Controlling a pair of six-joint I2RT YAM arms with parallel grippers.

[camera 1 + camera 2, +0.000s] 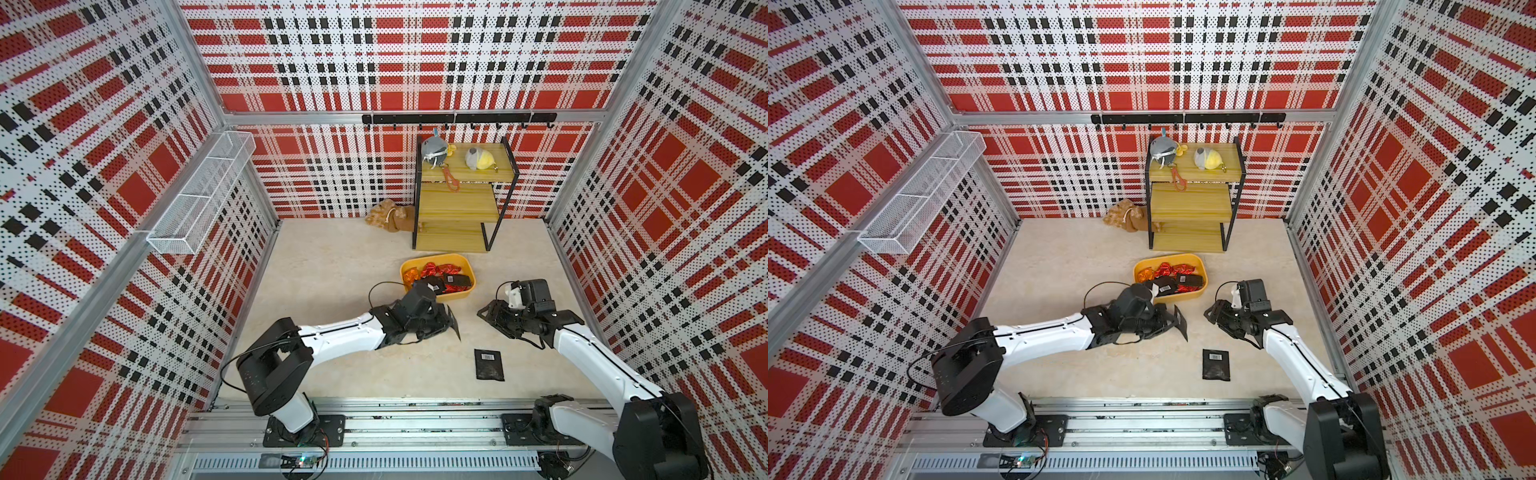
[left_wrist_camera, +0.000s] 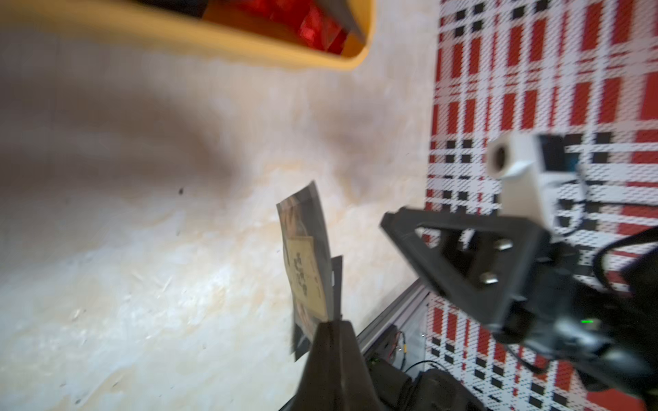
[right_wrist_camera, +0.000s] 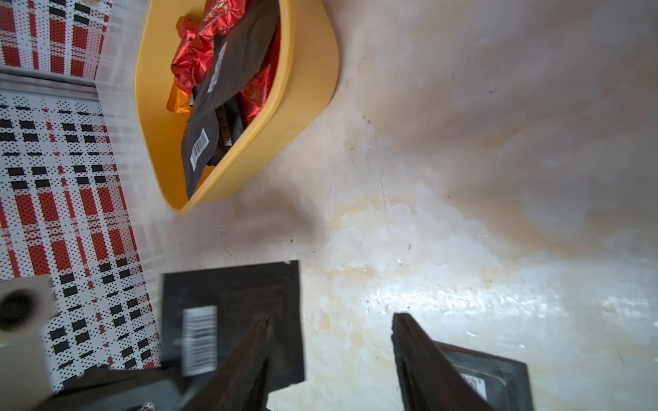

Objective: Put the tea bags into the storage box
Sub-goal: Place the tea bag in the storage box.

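I should next move my left gripper outward over the box's end with the orange tea bag (image 1: 411, 276) and release the black sachet, as that end is farther outward.
The yellow storage box (image 1: 461, 295) (image 1: 1167, 257) sits mid-table and holds red foil tea bags (image 1: 432, 270), an orange one (image 1: 411, 275) and black sachets (image 1: 455, 279). Just in front of it, my left gripper (image 1: 446, 318) (image 2: 331, 323) is shut on a black barcode sachet (image 1: 456, 329) (image 2: 306, 256) (image 3: 231, 313), held on edge above the table. My right gripper (image 1: 483, 312) (image 3: 333, 320) faces it from the right, open and empty, jaws clear of that sachet. Another black sachet (image 1: 489, 364) (image 3: 498, 370) lies flat nearer the front edge.
A wooden stepped shelf (image 1: 457, 199) stands behind the box with two plush toys (image 1: 434, 149) (image 1: 478, 158) on top. A brown plush (image 1: 392, 216) lies beside it. A white wire basket (image 1: 199, 195) hangs on the left wall. Plaid walls enclose the table.
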